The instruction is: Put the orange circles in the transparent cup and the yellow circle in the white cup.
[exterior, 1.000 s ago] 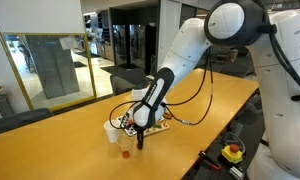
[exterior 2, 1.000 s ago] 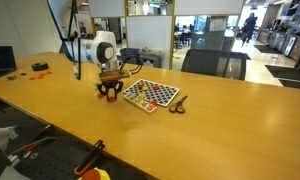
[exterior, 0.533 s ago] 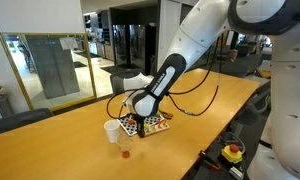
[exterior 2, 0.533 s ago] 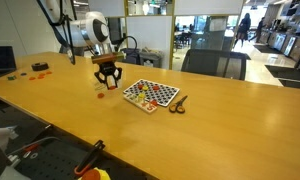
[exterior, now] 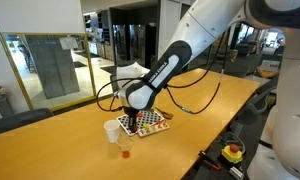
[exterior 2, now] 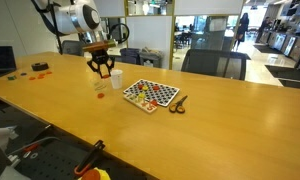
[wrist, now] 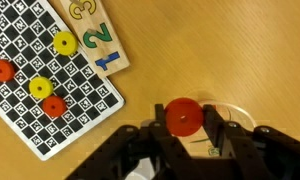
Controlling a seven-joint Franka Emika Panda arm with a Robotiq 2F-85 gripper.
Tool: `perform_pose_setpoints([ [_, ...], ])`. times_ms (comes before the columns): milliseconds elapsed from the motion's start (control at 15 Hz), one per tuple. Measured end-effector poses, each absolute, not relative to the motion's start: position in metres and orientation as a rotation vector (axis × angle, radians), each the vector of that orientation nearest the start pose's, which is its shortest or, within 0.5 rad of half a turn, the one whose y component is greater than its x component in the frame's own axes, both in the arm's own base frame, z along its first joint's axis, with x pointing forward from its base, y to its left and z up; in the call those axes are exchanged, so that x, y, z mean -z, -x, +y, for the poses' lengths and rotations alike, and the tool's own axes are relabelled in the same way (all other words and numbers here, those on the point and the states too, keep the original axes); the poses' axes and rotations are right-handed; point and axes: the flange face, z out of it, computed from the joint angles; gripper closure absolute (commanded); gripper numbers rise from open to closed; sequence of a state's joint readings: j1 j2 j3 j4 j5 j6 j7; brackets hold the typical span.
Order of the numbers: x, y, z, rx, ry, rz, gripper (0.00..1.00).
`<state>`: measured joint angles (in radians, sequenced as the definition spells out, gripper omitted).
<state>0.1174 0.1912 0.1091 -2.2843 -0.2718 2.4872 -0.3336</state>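
Note:
The orange circle only hangs over the transparent cup's rim, so the gripper should first move farther over the cup and then open its fingers to let the circle go into it.
My gripper (wrist: 182, 122) is shut on an orange circle (wrist: 182, 115) and holds it above the table, over the rim of the transparent cup (wrist: 233, 108). In both exterior views the gripper (exterior: 125, 103) (exterior 2: 103, 70) hangs above the transparent cup (exterior: 124, 148) (exterior 2: 100, 87), and the white cup (exterior: 112, 131) (exterior 2: 116, 80) stands right beside it. Two more orange circles (wrist: 0, 70) (wrist: 54, 106) and two yellow circles (wrist: 64, 43) (wrist: 40, 88) lie on the checkered board (wrist: 30, 60). Something orange shows inside the transparent cup in an exterior view.
The checkered board (exterior: 150, 123) (exterior 2: 150, 94) lies next to the cups. A small dark object (exterior 2: 177, 103) lies beside the board. Small red and dark items (exterior 2: 38, 68) sit far off on the wooden table (exterior 2: 190, 140).
The gripper has risen from the table with the orange circle in it and moved toward the cups, away from the board's near side.

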Motion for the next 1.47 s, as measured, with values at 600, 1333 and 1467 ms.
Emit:
perform_pose_setpoints([
  [600, -0.27, -0.522, 0.146, 0.045, 2.919, -1.247, 0.83],
  [1333, -0.265, -0.537, 0.136, 0.052, 2.892, -1.229, 0.0],
  [1467, -0.273, -0.547, 0.126, 0.08, 2.926, -1.182, 0.0],
])
